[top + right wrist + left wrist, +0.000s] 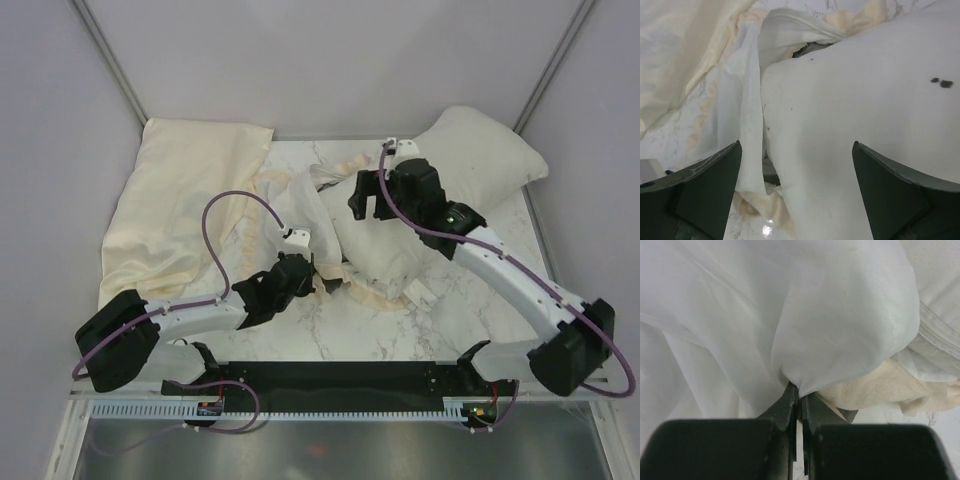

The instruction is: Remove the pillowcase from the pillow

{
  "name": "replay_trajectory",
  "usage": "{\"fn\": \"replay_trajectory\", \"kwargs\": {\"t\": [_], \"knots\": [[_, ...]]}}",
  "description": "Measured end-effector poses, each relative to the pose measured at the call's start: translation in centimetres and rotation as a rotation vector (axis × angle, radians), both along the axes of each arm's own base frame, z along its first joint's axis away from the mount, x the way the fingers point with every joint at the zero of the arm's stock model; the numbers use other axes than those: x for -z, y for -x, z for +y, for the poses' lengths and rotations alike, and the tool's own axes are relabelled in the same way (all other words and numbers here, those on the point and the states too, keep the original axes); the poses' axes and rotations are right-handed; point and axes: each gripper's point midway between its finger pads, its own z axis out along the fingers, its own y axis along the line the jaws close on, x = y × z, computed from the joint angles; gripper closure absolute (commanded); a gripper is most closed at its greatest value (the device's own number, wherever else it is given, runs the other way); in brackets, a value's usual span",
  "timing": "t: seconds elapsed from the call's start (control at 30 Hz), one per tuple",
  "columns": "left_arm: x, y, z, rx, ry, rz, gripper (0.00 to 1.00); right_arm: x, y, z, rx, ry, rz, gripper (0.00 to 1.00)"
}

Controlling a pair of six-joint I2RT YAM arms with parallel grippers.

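My left gripper moves toward the pillowcase's frill beside the pale-yellow cloth next and releases the fold clear of the pillow. The cloth lies to its left in the top view.
The pillowcase (300,195) lies crumpled mid-table, whitish side out, its cream frill (372,293) along the near edge. My left gripper (316,268) is shut on a fold of its whitish fabric (840,320), pinched at the fingertips (799,395). The plump off-white pillow (490,150) runs from the back right toward the middle. Its near end (385,250) lies against the pillowcase. My right gripper (362,200) hovers open above that end, jaws wide on either side of the pillow's white surface (865,125). Pillowcase folds (750,110) hang at the pillow's left.
A flat pale-yellow cloth (180,200) lies at the back left. The marble table (400,330) shows bare at the front. Grey walls close the back and sides. A purple cable loops above the left arm (215,215).
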Motion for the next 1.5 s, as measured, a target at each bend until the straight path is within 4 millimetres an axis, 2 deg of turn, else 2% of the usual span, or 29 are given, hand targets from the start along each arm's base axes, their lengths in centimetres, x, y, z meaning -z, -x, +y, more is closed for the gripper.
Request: {"fn": "replay_trajectory", "kwargs": {"t": [0.17,0.27,0.33,0.37,0.4,0.47,0.5,0.67,0.77,0.83,0.93,1.07,1.13,1.2,1.4,1.47,1.5], "knots": [[-0.2,0.1,-0.1,0.008,0.008,0.000,0.98,6.4,-3.8,4.1,-0.036,0.142,0.086,0.02],[-0.2,0.1,-0.1,0.008,0.008,0.001,0.98,10.4,-5.0,4.9,-0.014,0.226,0.129,0.02],[-0.2,0.1,-0.1,0.008,0.008,0.000,0.98,12.0,-5.5,4.7,0.014,0.266,0.142,0.18],[-0.2,0.1,-0.1,0.008,0.008,0.000,0.98,12.4,-5.7,4.6,0.023,0.277,0.141,0.29],[-0.2,0.0,0.0,0.005,0.008,0.000,0.98,12.7,-5.9,4.4,0.033,0.286,0.139,0.50],[-0.2,-0.2,0.2,-0.003,0.008,0.000,0.98,12.9,-6.1,4.2,0.050,0.295,0.134,0.75],[-0.2,-0.5,0.5,-0.013,0.009,0.002,0.98,13.0,-6.1,4.0,0.061,0.291,0.132,1.00],[0.0,-3.1,3.4,-0.100,0.030,0.028,0.98,12.6,-5.1,2.9,0.089,0.282,0.118,1.00],[0.2,-4.4,5.7,-0.169,0.039,0.049,0.98,11.2,-3.9,1.4,0.111,0.282,0.099,1.00],[-0.5,-5.1,7.5,-0.229,0.060,0.048,0.98,10.1,-2.9,-0.1,0.132,0.282,0.091,1.00],[-3.0,-6.1,10.7,-0.340,0.114,0.001,0.98,9.4,-1.8,-3.4,0.180,0.285,0.103,1.00],[-7.5,-6.6,14.8,-0.474,0.193,-0.110,0.98,9.9,0.0,-11.4,0.335,0.325,0.175,1.00],[-8.9,-6.3,15.6,-0.495,0.216,-0.149,0.98,9.7,1.2,-15.0,0.421,0.357,0.214,1.00],[-10.0,-5.9,16.0,-0.503,0.234,-0.175,0.98,9.5,2.3,-17.1,0.474,0.387,0.237,1.00],[-9.5,-5.1,16.3,-0.500,0.214,-0.148,0.98,9.1,5.0,-20.0,0.543,0.474,0.305,0.99],[-9.0,-4.9,16.2,-0.488,0.204,-0.126,0.96,8.8,5.6,-20.5,0.554,0.482,0.307,0.89],[-8.8,-4.7,16.1,-0.482,0.198,-0.115,0.88,8.5,6.0,-20.7,0.557,0.481,0.305,0.77]]}}
